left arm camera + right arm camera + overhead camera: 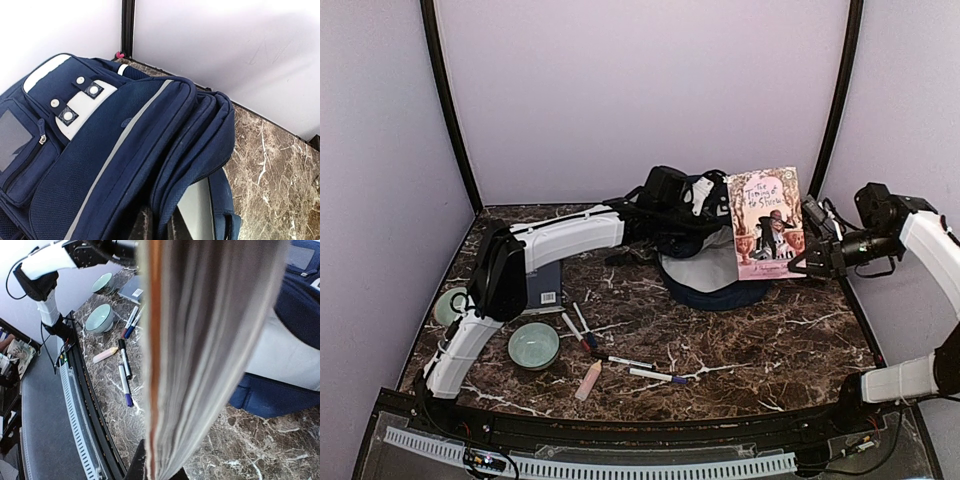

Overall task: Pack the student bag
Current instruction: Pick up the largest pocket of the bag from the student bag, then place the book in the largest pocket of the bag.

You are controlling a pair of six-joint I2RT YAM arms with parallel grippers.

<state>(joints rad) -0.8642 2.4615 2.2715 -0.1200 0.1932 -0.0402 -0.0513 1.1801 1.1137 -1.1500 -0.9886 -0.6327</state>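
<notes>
My right gripper holds the book and will next lower it to the left in the top view, down to the bag's opening. Then it will slide the book inside and release it.
The student bag (705, 268), navy with grey trim, lies at the back middle of the table and fills the left wrist view (100, 150). My left gripper (162, 227) is shut on a fold of its opening edge, and the pale lining (197, 210) shows beside it. My right gripper (810, 262) is shut on the lower corner of a pink paperback book (765, 222). It holds the book upright just right of the bag's mouth. In the right wrist view the book's page edges (200, 340) hide most of the bag (270, 395).
Two pale green bowls (533, 345) (448, 305) sit at front left. A flat navy book (545, 285) lies under my left forearm. Several markers (582, 330) (655, 376) and a peach highlighter (588, 380) lie near the front. Walls enclose the back and sides.
</notes>
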